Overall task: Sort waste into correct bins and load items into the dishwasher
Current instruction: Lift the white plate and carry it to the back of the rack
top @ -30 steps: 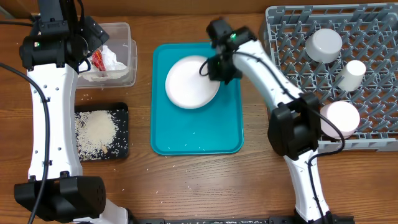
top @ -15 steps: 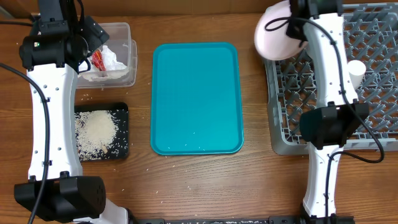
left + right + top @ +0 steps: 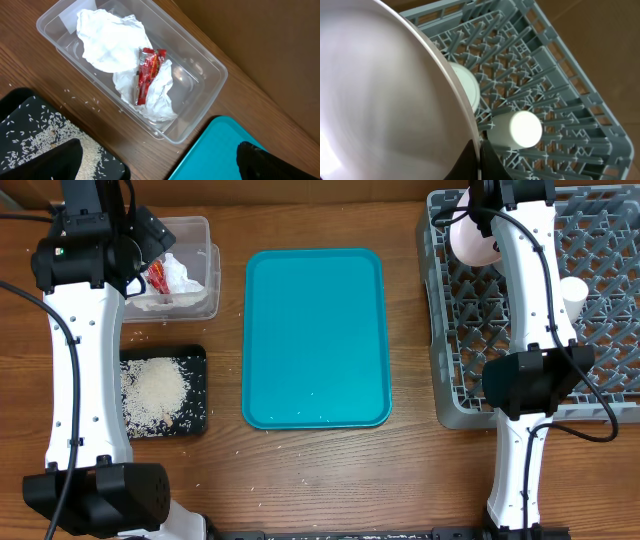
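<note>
My right gripper will next lower the plate toward the side of the rack nearest the teal tray (image 3: 441,21), as the round white dish fills the space beside the plate.
My right gripper (image 3: 487,218) is shut on the rim of the large white plate (image 3: 470,242), held on edge over the back left of the grey dish rack (image 3: 600,380). In the right wrist view the plate (image 3: 380,90) fills the left side, pinched between the fingers (image 3: 479,150). A small white cup (image 3: 520,129) lies in the rack (image 3: 560,100), with a round white dish (image 3: 469,89) behind the plate. The cup also shows in the overhead view (image 3: 573,290). My left gripper (image 3: 160,170) is open and empty above the clear tub (image 3: 210,85), which holds white napkins (image 3: 107,40) and a red wrapper (image 3: 146,75).
The teal tray (image 3: 315,340) lies mid-table with a few rice grains on it. The black tray (image 3: 195,405) at the left holds a heap of rice (image 3: 155,392). Loose grains lie on the wood around it. The right arm spans the rack's left half.
The right gripper lifted the plate off the teal tray, carried it right to the rack's back left corner, and has now turned it on edge over the rack. The left arm has not moved.
</note>
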Robot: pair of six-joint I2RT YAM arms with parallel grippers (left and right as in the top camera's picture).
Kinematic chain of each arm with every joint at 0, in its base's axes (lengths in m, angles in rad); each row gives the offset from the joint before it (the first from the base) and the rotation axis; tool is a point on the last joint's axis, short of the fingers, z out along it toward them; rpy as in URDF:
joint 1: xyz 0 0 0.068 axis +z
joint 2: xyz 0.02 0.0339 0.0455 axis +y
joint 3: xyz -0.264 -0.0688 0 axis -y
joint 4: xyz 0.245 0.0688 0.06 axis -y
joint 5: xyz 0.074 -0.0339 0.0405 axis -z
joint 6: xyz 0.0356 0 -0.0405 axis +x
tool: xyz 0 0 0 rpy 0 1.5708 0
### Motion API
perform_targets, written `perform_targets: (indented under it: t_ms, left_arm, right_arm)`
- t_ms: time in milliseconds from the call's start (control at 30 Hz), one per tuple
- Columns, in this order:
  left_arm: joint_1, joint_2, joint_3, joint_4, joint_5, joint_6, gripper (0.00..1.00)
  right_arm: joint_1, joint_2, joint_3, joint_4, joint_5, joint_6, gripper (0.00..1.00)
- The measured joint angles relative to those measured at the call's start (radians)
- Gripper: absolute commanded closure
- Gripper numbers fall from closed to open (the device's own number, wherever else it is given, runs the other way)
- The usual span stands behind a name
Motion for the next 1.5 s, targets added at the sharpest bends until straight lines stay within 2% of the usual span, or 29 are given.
perform_targets:
  t_ms: [267, 700, 1067, 1500]
  left_arm:
    - [0.000, 0.000, 0.000, 0.000, 0.000, 0.000, 0.00]
    - [0.000, 0.000, 0.000, 0.000, 0.000, 0.000, 0.00]
    - [0.000, 0.000, 0.000, 0.000, 0.000, 0.000, 0.00]
    - [0.000, 0.000, 0.000, 0.000, 0.000, 0.000, 0.00]
  right_arm:
    - [0.000, 0.000, -0.011, 0.030, -0.111, 0.009, 0.96]
    - [0.001, 0.000, -0.048, 0.050, 0.082, 0.016, 0.96]
    - [0.002, 0.000, -0.049, 0.050, -0.030, 0.020, 0.96]
    - [0.004, 0.000, -0.062, 0.077, -0.037, 0.021, 0.96]
